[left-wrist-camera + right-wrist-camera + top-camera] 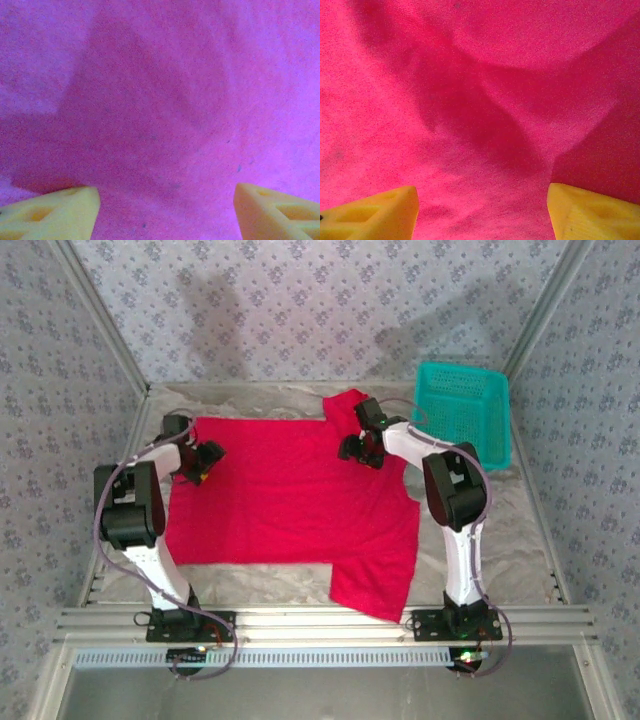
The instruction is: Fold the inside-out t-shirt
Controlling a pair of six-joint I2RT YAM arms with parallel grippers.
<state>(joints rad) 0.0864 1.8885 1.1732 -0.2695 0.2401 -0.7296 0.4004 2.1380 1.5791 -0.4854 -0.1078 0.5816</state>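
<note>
I will next bring my left gripper back and down onto the shirt's near hem corner [172,557], which lies toward the base from it, because its fingers are only over flat cloth.
The red inside-out t-shirt [290,500] lies spread flat across the table, one sleeve sticking out at the front right and another at the back near the basket. My left gripper [206,462] hovers over the shirt's back left corner, its yellow fingers [55,212] wide apart and open above flat cloth [165,110]. Over the back right part of the shirt, my right gripper [358,447] is open too. Its yellow fingers [590,212] stand spread above the lightly creased cloth [480,110] with nothing between them.
A teal plastic mesh basket [465,410] stands at the back right, just beyond the shirt's sleeve. A pale grey marble pattern [520,530] covers the table. Patterned walls close in on three sides, and a metal rail [320,620] runs along the front.
</note>
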